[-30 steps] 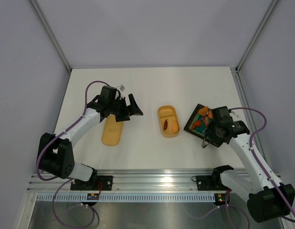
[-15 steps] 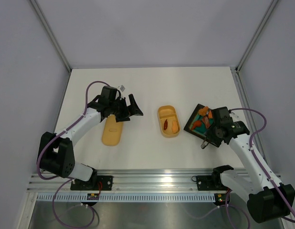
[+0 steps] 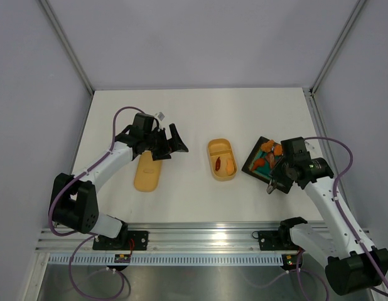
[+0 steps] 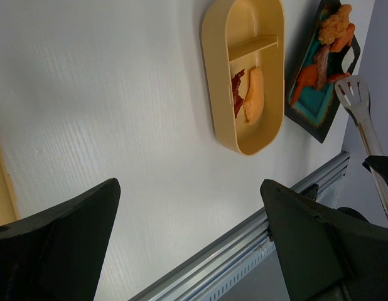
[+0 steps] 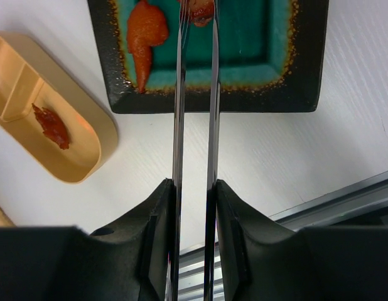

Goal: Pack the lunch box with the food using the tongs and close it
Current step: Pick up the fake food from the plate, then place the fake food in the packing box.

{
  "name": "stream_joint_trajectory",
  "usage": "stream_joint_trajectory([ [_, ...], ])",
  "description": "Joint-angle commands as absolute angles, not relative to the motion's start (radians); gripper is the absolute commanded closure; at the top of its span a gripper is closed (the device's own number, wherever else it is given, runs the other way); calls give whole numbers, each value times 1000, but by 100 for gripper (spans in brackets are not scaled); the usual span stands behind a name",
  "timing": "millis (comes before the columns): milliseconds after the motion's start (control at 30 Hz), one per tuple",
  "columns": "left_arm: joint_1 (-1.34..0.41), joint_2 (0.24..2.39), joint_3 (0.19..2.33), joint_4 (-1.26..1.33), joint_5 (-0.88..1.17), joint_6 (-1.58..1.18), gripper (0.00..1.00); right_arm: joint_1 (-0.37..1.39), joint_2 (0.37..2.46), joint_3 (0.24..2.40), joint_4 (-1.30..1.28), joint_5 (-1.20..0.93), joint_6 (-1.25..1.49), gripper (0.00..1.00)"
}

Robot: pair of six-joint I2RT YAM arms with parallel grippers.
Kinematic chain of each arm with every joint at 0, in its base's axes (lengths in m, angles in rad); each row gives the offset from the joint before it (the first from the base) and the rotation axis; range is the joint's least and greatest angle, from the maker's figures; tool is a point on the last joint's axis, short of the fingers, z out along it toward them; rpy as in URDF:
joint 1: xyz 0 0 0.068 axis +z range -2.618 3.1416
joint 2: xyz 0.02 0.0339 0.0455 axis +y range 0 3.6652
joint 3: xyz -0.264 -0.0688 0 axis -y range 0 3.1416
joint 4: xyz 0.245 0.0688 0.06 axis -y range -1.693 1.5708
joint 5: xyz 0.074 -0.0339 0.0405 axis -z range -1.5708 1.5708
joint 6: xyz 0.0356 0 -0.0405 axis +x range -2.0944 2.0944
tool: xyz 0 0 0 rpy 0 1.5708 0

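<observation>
My right gripper lifts from the tray next while the tongs pinch the reddish piece (image 5: 201, 11). Then it carries the piece over the open lunch box (image 5: 46, 110) and releases the tongs.
The lunch box (image 3: 219, 148) lies open mid-table, a red piece and an orange piece of food (image 3: 224, 165) in its near compartment. In the right wrist view my right gripper (image 5: 195, 183) is shut on the silver tongs (image 5: 179, 94). Their arms reach over the black tray (image 5: 257, 100), squeezed close together, and their tips pinch a reddish food piece (image 5: 201, 11) at the frame's top edge. An orange-red piece (image 5: 145, 34) lies beside it on the tray. My left gripper (image 4: 189, 185) hovers open and empty left of the box (image 4: 257, 19), above the table.
The flat orange-tan lid (image 3: 147, 173) lies under the left arm, left of the box. The tray (image 3: 253, 164) with several food pieces sits tilted right of the box. A metal rail (image 3: 206, 233) runs along the near table edge.
The tongs' arms have been squeezed closer together by my right gripper, which has shifted slightly to the right. The left arm has not moved.
</observation>
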State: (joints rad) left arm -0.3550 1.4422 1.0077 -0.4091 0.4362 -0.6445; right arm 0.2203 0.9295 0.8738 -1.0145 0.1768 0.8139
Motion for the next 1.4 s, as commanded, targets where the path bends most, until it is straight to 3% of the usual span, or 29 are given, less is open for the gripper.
stream_joint_trajectory([
  [0, -350, 1442, 1039, -374, 445, -640, 1, 213, 910, 949, -1015, 146, 759, 69],
  [967, -351, 1517, 1055, -359, 462, -660, 1, 219, 999, 973, -805, -285, 554, 70],
  [1367, -350, 1465, 1048, -348, 437, -672, 1, 400, 1061, 1031, -851, -239, 509, 66],
])
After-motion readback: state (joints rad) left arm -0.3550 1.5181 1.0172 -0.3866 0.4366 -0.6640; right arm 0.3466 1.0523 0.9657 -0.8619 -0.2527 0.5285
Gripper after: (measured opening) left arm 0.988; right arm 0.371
